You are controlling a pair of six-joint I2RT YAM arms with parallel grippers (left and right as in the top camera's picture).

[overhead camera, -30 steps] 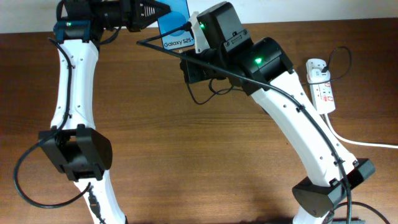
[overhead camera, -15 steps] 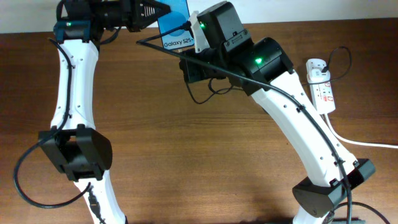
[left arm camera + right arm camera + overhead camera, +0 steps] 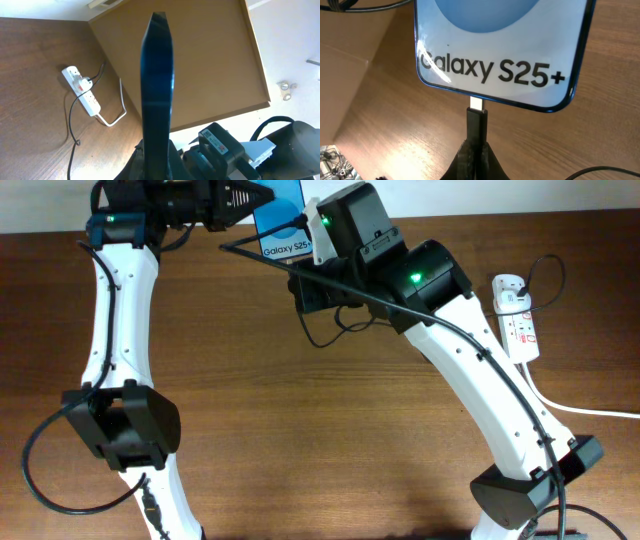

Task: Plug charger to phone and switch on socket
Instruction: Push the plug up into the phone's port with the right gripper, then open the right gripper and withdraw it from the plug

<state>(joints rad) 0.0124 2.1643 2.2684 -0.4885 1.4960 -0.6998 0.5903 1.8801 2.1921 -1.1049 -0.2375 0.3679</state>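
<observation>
My left gripper needs to go almost straight down to put the phone (image 3: 280, 225) on the open tabletop and let go, since I hold it in the air.
The phone (image 3: 280, 225) has a blue screen with black text and is held up at the back of the table. My left gripper (image 3: 262, 195) is shut on it; in the left wrist view the phone (image 3: 157, 85) stands edge-on between the jaws (image 3: 156, 162). My right gripper (image 3: 476, 150) is shut on the charger's black plug (image 3: 476, 122). The plug's metal tip touches the phone's bottom edge (image 3: 495, 70). The thin black charger cable (image 3: 330, 335) hangs under the right arm. The white socket strip (image 3: 516, 320) lies at the right and also shows in the left wrist view (image 3: 82, 90).
A thick white cord (image 3: 590, 410) runs from the socket toward the right edge. A thin black cable (image 3: 70, 125) trails from the socket over the brown table. A brown board (image 3: 200, 60) stands at the right side of the table.
</observation>
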